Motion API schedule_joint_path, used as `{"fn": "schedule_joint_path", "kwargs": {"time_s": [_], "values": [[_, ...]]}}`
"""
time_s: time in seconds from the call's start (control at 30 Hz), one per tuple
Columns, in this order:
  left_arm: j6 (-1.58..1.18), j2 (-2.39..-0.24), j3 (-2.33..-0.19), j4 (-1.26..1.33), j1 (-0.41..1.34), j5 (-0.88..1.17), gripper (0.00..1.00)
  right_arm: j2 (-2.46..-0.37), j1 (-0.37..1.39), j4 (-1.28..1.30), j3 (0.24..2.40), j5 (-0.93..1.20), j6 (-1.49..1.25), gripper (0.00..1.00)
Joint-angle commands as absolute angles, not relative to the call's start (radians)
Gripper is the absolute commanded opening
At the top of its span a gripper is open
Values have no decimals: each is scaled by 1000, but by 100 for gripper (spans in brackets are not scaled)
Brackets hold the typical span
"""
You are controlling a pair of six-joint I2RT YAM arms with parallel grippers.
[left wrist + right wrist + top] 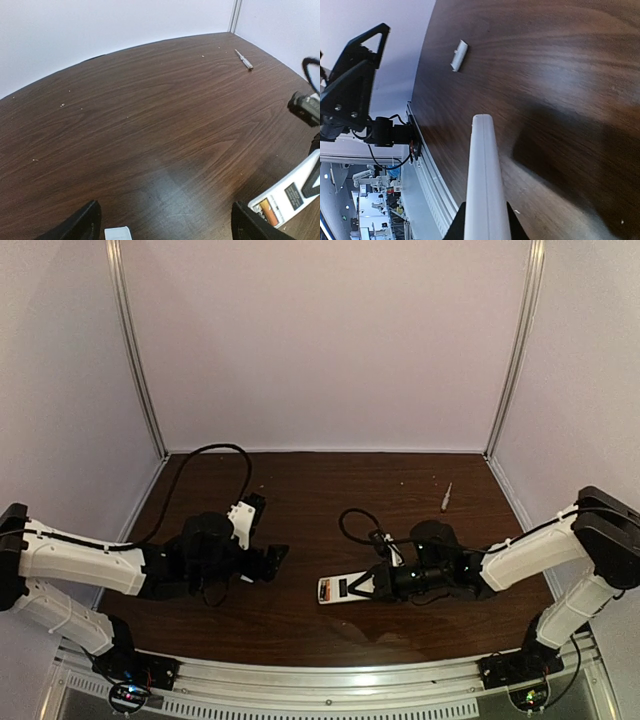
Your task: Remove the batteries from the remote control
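The white remote control (345, 588) goes down onto the clear tabletop below next and my right gripper releases it, since the separate shadow shows it held above.
The white remote control (345, 588) is held just above the table's front middle, its battery end toward the left arm. My right gripper (385, 583) is shut on its right end; in the right wrist view the remote (482, 170) shows edge-on between the fingers (457, 225). In the left wrist view the remote (292, 195) has its compartment open, with an orange battery (270, 212) inside; the second battery is too small to make out. My left gripper (268, 562) is open and empty, left of the remote, with its fingers (82, 225) wide apart.
A small white cover piece (118, 233) lies on the table between the left fingers and also shows in the right wrist view (459, 55). A small screwdriver (446, 497) lies at the back right (244, 59). A black cable (355, 525) loops behind the right gripper.
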State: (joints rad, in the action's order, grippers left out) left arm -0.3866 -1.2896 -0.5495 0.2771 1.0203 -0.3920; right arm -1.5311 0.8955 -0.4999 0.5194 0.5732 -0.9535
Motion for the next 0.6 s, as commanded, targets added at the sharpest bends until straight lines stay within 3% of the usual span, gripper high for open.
{"fn": "schedule_joint_path", "kwargs": {"time_s": [0.0, 0.27, 0.3, 0.43, 0.57], "values": [[-374, -1308, -537, 329, 1021, -416, 92, -1656, 848, -634, 529, 759, -1010, 0], [-362, -1314, -538, 331, 1021, -413, 91, -1750, 804, -624, 561, 799, -1003, 0], [-361, -1315, -538, 331, 1022, -414, 91, -1752, 799, -599, 567, 793, -992, 3], [-357, -1322, -543, 331, 1021, -417, 91, -1751, 778, -494, 583, 762, -938, 33], [-355, -1327, -546, 333, 1021, -418, 90, -1735, 763, -377, 603, 712, -878, 44]]}}
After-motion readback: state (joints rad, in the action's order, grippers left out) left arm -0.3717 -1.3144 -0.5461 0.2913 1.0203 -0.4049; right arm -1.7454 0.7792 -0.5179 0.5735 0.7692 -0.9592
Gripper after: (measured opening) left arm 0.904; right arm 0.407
